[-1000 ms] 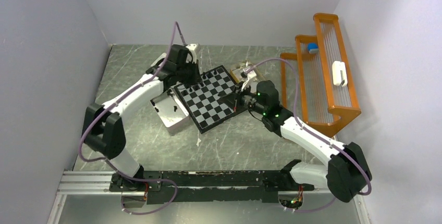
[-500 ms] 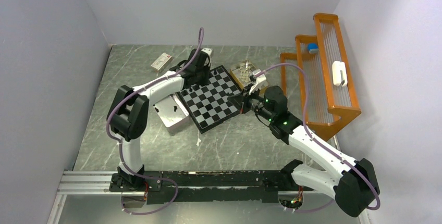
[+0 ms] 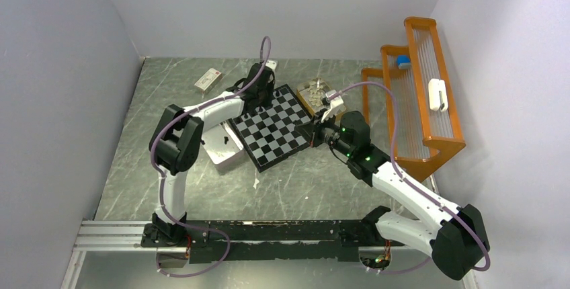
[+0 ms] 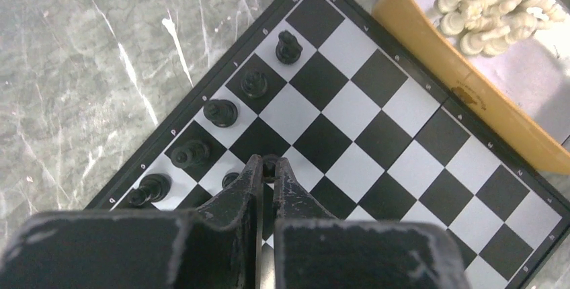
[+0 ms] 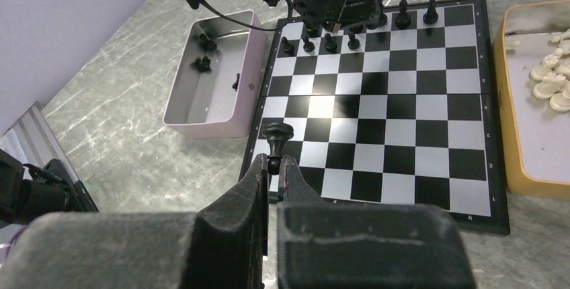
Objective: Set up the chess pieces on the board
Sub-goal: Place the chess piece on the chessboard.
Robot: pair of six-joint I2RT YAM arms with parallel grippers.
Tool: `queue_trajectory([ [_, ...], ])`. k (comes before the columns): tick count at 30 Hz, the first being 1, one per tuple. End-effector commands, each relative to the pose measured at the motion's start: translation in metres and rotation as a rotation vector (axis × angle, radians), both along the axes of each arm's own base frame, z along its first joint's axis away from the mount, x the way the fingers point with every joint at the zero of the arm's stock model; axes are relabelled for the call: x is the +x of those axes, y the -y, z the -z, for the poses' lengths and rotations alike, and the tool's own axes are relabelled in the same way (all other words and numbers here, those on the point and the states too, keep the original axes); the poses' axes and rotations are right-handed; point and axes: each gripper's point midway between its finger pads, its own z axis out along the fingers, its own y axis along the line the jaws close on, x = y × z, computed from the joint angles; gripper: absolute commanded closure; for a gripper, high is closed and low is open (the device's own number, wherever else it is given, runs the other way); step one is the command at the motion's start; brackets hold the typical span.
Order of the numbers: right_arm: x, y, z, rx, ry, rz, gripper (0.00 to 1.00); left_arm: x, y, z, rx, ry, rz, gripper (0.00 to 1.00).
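The dark square (image 3: 266, 109) (image 4: 259, 144) beside the last standing pawn is empty, so my left gripper should next lower toward the board's edge row, onto that square.
The board (image 3: 275, 128) lies mid-table, turned diagonally. In the left wrist view my left gripper (image 4: 270, 166) is shut on a small black chess piece, which shows only as a dark knob between the tips, low over the board (image 4: 376, 101) near its edge row. Several black chess pieces (image 4: 220, 111) stand along that edge. In the right wrist view my right gripper (image 5: 274, 162) is shut on the head of a black pawn (image 5: 276, 133), base pointing away, over the board's near edge (image 5: 376, 212). More black pieces (image 5: 327, 42) stand at the far rows under the left arm.
A white box (image 5: 208, 77) with a few black pieces sits left of the board. A tan tray (image 4: 464, 91) of cream-white pieces (image 4: 480, 3) sits by the board's far corner. An orange rack (image 3: 417, 101) stands at the right wall, and a small carton (image 3: 208, 79) lies at the back left.
The left arm lowered its piece toward the board's far edge. The right arm drew back slightly to the right, still holding its pawn.
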Motion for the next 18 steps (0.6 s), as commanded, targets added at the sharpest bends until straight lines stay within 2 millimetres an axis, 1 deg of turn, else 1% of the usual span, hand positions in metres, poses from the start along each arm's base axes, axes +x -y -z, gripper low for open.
queue_trajectory([
  [1, 0.002, 0.004, -0.004, -0.007, 0.024, 0.013, 1.00, 0.017, 0.009, -0.014, -0.025, 0.098, -0.013, 0.95],
  [7, 0.001, 0.007, -0.007, -0.008, 0.037, 0.022, 1.00, 0.017, 0.009, 0.006, -0.012, 0.066, -0.013, 0.95],
  [18, 0.001, 0.008, -0.007, -0.011, 0.041, 0.025, 1.00, 0.012, 0.004, 0.025, 0.007, 0.045, -0.025, 0.95],
])
